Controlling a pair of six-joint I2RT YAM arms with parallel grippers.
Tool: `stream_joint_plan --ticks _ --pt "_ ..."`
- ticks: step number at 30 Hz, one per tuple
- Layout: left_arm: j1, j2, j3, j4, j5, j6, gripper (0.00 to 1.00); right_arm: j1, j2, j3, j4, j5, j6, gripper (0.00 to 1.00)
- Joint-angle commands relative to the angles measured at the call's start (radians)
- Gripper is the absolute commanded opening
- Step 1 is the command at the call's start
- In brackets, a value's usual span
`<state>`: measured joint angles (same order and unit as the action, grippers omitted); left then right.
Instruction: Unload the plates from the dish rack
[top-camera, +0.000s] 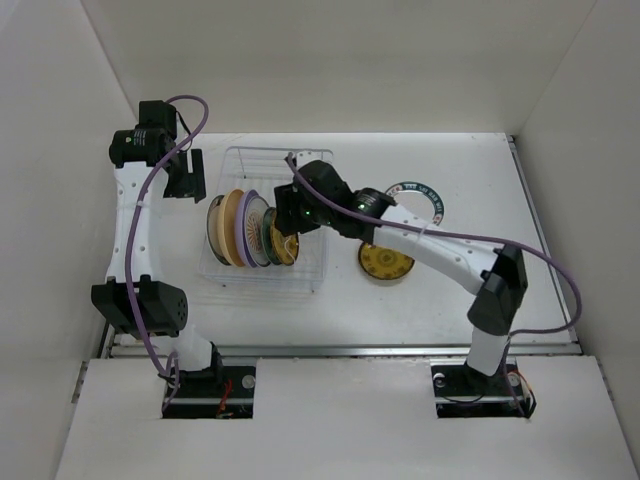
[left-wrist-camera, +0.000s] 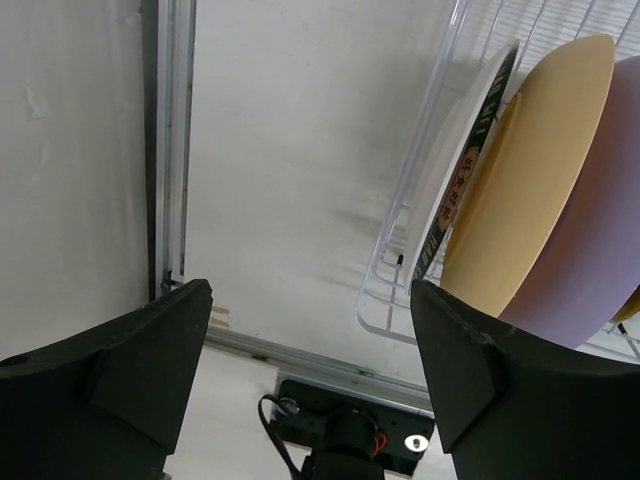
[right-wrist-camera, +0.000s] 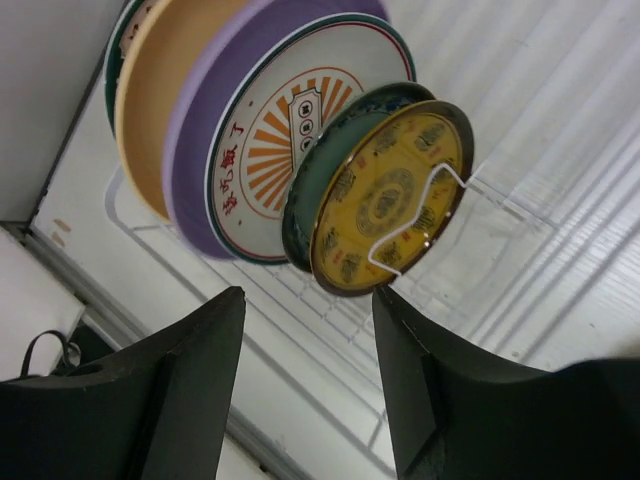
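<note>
Next, my right gripper moves down and left in the top view to straddle the rim of the yellow-brown plate (right-wrist-camera: 390, 195), which stands last in the row.
The wire dish rack (top-camera: 262, 152) holds several plates on edge: green-rimmed white (top-camera: 214, 228), tan (top-camera: 229, 228), lavender (top-camera: 244, 230), white with orange design (top-camera: 257, 232), teal (top-camera: 270, 238) and yellow-brown (top-camera: 285, 247). My right gripper (top-camera: 290, 222) hovers open over the rack's right end. In the right wrist view it (right-wrist-camera: 310, 300) is just below the yellow-brown plate (right-wrist-camera: 390, 195), apart from it. My left gripper (top-camera: 187, 178) is open and empty left of the rack. Its view (left-wrist-camera: 310, 290) shows the green-rimmed (left-wrist-camera: 470, 170), tan (left-wrist-camera: 530, 170) and lavender (left-wrist-camera: 600, 250) plates.
Two plates lie flat on the table right of the rack: a yellow-brown one (top-camera: 385, 263) and a white one with a dark patterned rim (top-camera: 428, 196), partly under my right arm. White walls enclose the table on three sides. A metal rail (top-camera: 340, 350) runs along the near edge.
</note>
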<state>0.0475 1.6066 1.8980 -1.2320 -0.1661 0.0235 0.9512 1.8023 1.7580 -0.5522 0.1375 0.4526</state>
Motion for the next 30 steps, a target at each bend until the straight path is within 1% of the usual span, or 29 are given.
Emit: stream_joint_plan --ticks 1,2,4,7,14,15,18,20,23,24,25,27,30 --pt "0.005 -0.042 -0.011 -0.017 -0.012 0.012 0.78 0.006 0.1 0.078 0.057 -0.056 -0.023 0.6" --pt "0.005 -0.042 -0.011 -0.017 -0.012 0.012 0.78 0.006 0.115 0.092 0.057 -0.076 -0.023 0.58" --pt "0.005 -0.042 -0.02 -0.017 -0.012 0.012 0.78 0.015 0.144 0.103 0.08 -0.076 -0.023 0.58" --pt "0.005 -0.042 -0.03 -0.017 -0.012 0.012 0.78 0.015 0.181 0.118 0.09 -0.076 -0.023 0.56" --pt "0.005 -0.042 -0.03 -0.017 -0.021 0.012 0.78 0.015 0.278 0.175 0.069 -0.076 -0.023 0.44" --pt "0.005 -0.042 -0.03 -0.017 -0.021 0.012 0.78 0.024 0.278 0.175 0.069 -0.067 -0.014 0.44" --pt "0.005 -0.033 -0.039 -0.017 -0.021 0.012 0.78 0.024 0.298 0.198 0.06 -0.035 -0.014 0.39" --pt "0.005 -0.033 -0.039 -0.017 -0.021 0.012 0.78 0.034 0.321 0.231 0.026 -0.003 -0.003 0.37" --pt "0.005 -0.033 -0.039 -0.017 -0.03 0.012 0.78 0.044 0.362 0.28 -0.027 0.046 -0.003 0.28" --pt "0.005 -0.033 -0.039 -0.017 -0.03 0.012 0.78 0.044 0.362 0.306 -0.058 0.072 -0.003 0.24" --pt "0.005 -0.033 -0.039 -0.017 -0.03 0.012 0.78 0.044 0.374 0.316 -0.067 0.073 -0.003 0.13" --pt "0.005 -0.033 -0.039 -0.017 -0.03 0.012 0.78 0.055 0.374 0.316 -0.068 0.082 -0.003 0.0" --pt "0.005 -0.033 -0.039 -0.017 -0.03 0.012 0.78 0.064 0.344 0.327 -0.086 0.108 -0.003 0.0"
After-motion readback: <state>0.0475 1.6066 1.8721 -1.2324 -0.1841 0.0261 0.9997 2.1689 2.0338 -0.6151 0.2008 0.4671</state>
